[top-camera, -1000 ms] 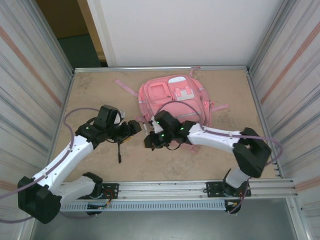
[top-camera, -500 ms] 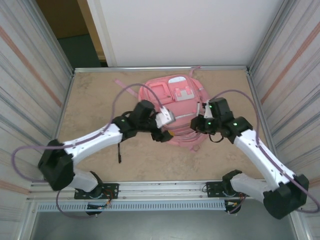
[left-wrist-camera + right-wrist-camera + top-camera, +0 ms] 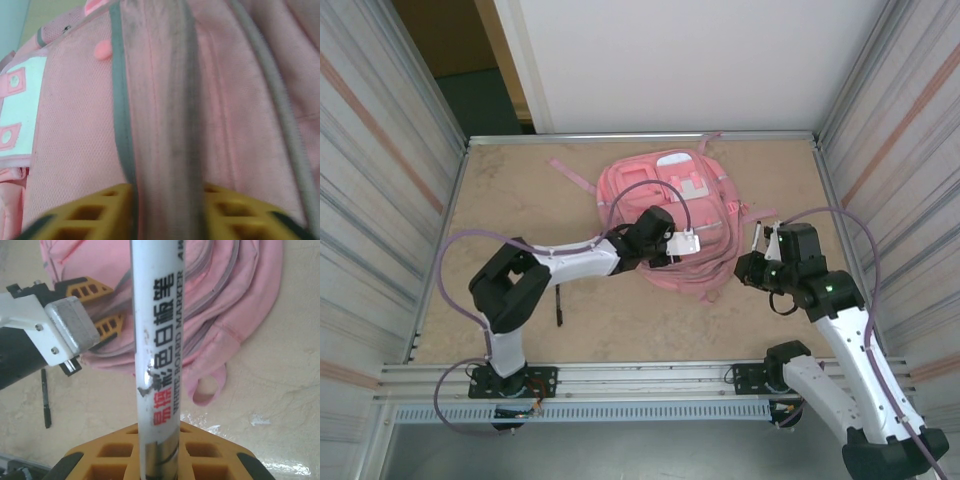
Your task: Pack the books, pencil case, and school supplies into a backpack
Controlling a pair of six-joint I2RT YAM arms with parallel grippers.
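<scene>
The white marker (image 3: 157,340) needs to go sideways in my right gripper over the near part of the pink backpack, then down for release there, as the bag lies beside it.
The pink backpack (image 3: 665,205) lies flat at the back middle of the table. My left gripper (image 3: 672,256) rests on its near edge. In the left wrist view the yellow fingers (image 3: 87,215) press from both sides on a raised fold of the backpack (image 3: 165,125) fabric, so my left gripper (image 3: 167,212) is shut on it. My right gripper (image 3: 757,262) hovers just right of the backpack, shut on a white marker (image 3: 157,340) that stands up between its jaws. My right gripper (image 3: 159,450) looks towards the backpack (image 3: 235,295). A black pen (image 3: 559,305) lies on the table to the left.
Metal walls close in the table on the left and right, and a rail runs along the near edge. A pink strap loop (image 3: 207,387) sticks out from the backpack's near side. The black pen (image 3: 46,397) lies on bare tabletop beneath the left arm.
My left gripper slid right along the backpack's near edge and closed on a fold of fabric. My right arm drew back to the right and nearer, still holding the marker.
</scene>
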